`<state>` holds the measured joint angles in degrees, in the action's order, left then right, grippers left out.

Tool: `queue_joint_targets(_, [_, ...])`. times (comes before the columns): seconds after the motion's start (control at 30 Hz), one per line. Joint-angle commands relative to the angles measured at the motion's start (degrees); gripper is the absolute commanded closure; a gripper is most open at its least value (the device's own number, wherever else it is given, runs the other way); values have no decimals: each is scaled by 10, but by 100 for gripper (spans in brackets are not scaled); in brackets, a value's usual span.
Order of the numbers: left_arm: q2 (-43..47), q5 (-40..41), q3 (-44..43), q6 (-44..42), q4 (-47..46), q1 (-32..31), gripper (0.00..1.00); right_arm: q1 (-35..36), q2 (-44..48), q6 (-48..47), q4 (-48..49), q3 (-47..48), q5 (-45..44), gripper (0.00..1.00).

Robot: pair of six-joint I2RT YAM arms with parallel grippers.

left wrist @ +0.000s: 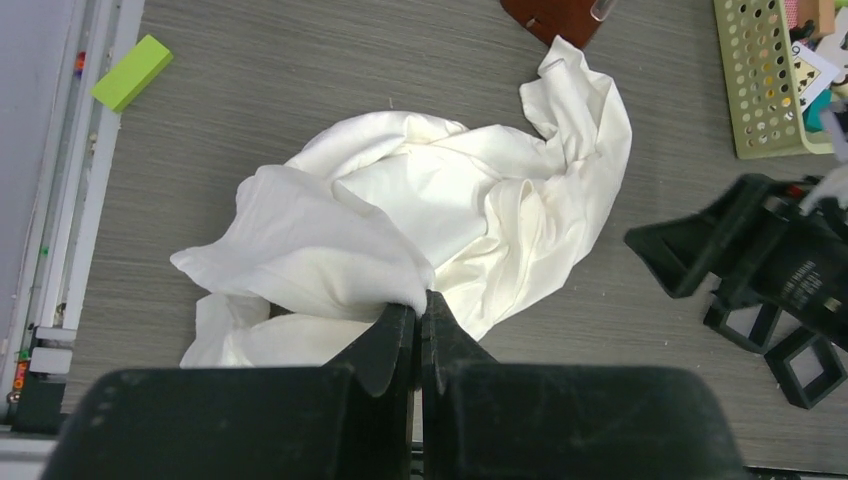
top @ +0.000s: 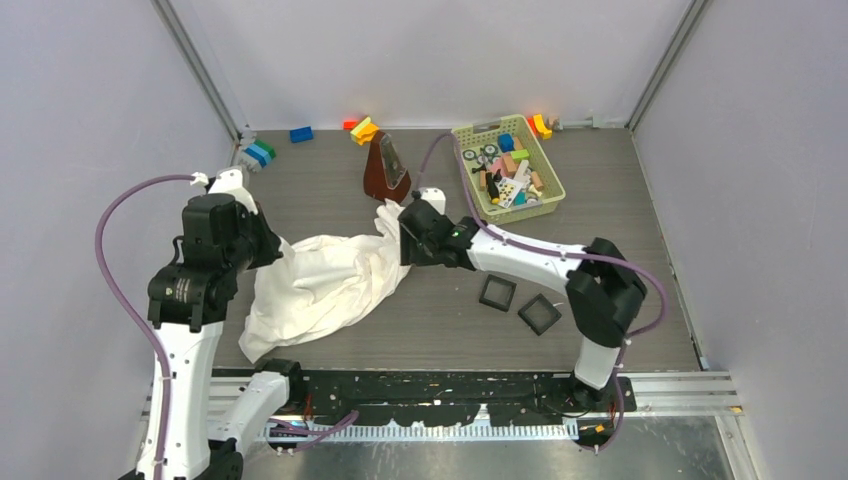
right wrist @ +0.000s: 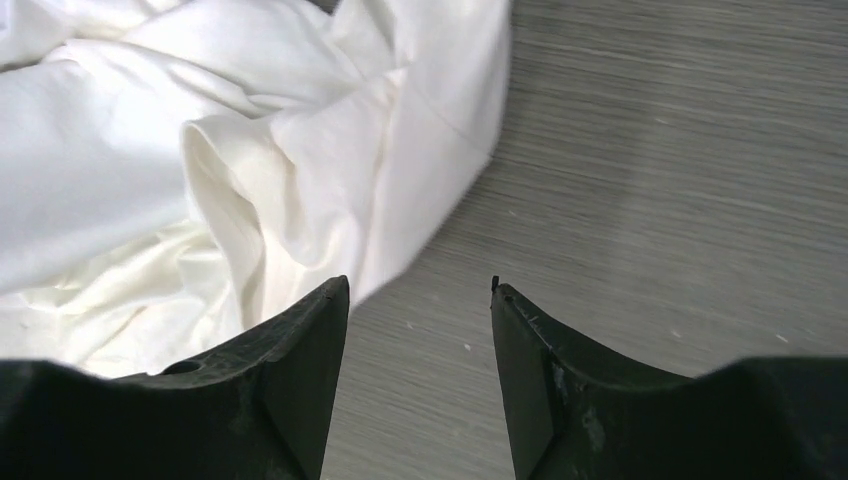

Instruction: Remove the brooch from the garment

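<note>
My right gripper is open and next needs to move down and sideways onto the garment's loose edge [top: 390, 250] [right wrist: 425, 195], which is below its open fingers and to their left in the top view.
The garment [top: 320, 285] lies crumpled on the table left of centre, plain white side up; its print and lettering are hidden. It also shows in the left wrist view [left wrist: 450, 200] and the right wrist view [right wrist: 150, 150]. The brooch is not visible in any view. My left gripper [top: 272, 250] [left wrist: 421, 300] is shut on a fold at the garment's left side. My right gripper [top: 405, 246] [right wrist: 420, 285] is open and empty, just over the bare table beside the garment's right edge.
Two black square trays [top: 497, 292] [top: 539, 314] lie right of the garment. A brown wedge-shaped object [top: 385, 168] stands behind it. A green basket [top: 508, 168] of small toys sits at the back right. Loose blocks [top: 301, 134] lie along the back wall.
</note>
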<state>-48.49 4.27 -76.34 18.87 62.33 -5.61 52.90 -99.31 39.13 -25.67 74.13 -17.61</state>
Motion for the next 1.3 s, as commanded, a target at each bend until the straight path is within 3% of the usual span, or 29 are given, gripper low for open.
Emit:
queue_joint_targets(0.0, [24, -10, 6, -16, -43, 2, 100, 6, -59, 6, 93, 73, 87, 40])
queue_joint_targets(0.5, [43, -2, 37, -17, -60, 2, 100, 46, -240, 7, 57, 247, 76, 40])
queue_joint_targets(0.7, [35, -2, 24, -17, -57, 2, 100, 45, -272, 18, 20, 285, 23, 63])
queue_joint_targets(0.73, [34, -4, 24, -17, -56, 2, 100, 45, -270, 18, 18, 283, 18, 75])
queue_joint_targets(0.8, [33, -16, 22, -16, -59, 2, 100, 42, -254, 14, 11, 281, 18, 94])
queue_joint_targets(0.87, [32, -22, 22, -14, -63, 2, 100, 30, -225, 12, 0, 274, 18, 99])
queue_joint_targets(1.1, [6, -39, -10, -6, -60, 2, 100, -44, -26, 1, 7, 142, 54, 100])
queue_joint_targets(1.27, [-9, -17, -58, -8, -55, 2, 100, -106, 149, -32, -40, 92, 60, 100])
